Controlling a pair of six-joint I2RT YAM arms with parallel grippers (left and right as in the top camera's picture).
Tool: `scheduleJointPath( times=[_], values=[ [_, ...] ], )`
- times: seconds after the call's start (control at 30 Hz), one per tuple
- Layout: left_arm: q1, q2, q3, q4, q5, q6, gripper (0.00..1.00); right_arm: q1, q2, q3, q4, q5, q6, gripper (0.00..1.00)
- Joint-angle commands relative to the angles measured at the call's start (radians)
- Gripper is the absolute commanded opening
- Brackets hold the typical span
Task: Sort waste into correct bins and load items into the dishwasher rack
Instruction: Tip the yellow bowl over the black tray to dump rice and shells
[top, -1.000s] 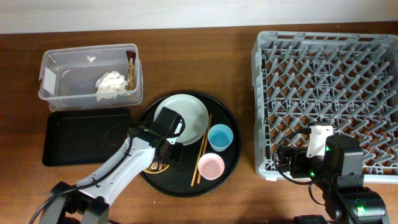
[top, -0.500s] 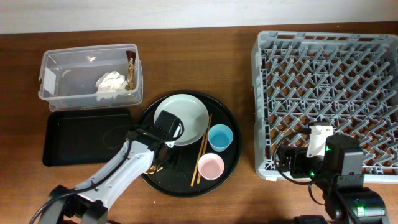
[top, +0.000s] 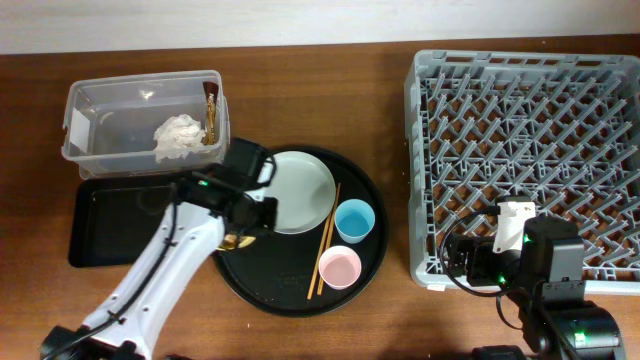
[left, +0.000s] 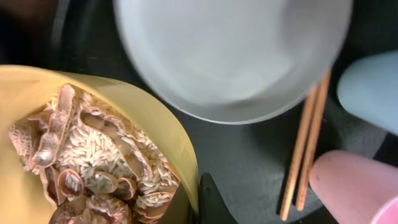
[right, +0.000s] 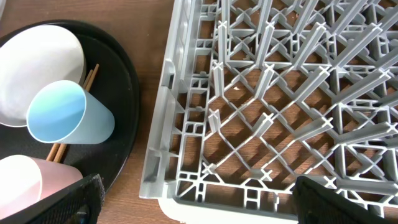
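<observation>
I should take my left gripper over the flat black tray, tip the bowl, then return it to the round tray and release, because food scraps fill it.
My left gripper (top: 243, 212) is shut on the rim of the small yellow bowl (left: 180, 140), which is full of brownish food scraps (left: 93, 168); one dark finger (left: 208, 202) shows outside the rim. In the overhead view a sliver of the bowl (top: 237, 243) shows under the gripper at the round tray's left edge. The grey-green plate (top: 305, 190), blue cup (top: 354, 220), pink cup (top: 339, 267) and chopsticks (top: 327, 240) lie on the round black tray (top: 290, 295). My right gripper (right: 199, 208) is open and empty over the front left corner of the dishwasher rack (top: 530, 140).
The clear tub (top: 100, 105) at the back left holds white tissue (top: 178, 135) and a brown-gold wrapper (top: 211, 112). The flat black tray (top: 120, 220) lies in front of it, beside my left arm. Bare wood lies between the round tray and the rack.
My left gripper has lifted the yellow bowl and carried it left and back, from the tray's front toward its left edge. The right arm has not moved.
</observation>
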Motion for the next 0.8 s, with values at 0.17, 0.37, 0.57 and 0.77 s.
scheduleJointPath(
  times=[0.17,0.37,0.57,0.77],
  values=[
    [0.433,-0.033,0.026,0.064,0.373,0.181,0.0,0.005,0.0,0.019,0.0,-0.005,0.011,0.98],
    [0.69,0.029,0.024,0.106,0.745,0.284,0.0,0.005,0.0,0.019,0.0,-0.006,0.011,0.98],
    [0.837,0.219,0.024,0.124,1.105,0.291,0.0,0.005,0.0,0.019,0.0,-0.006,0.011,0.98],
    [0.949,0.304,0.024,0.12,1.301,0.313,0.0,0.005,0.0,0.019,-0.004,-0.006,0.011,0.98]
  ],
)
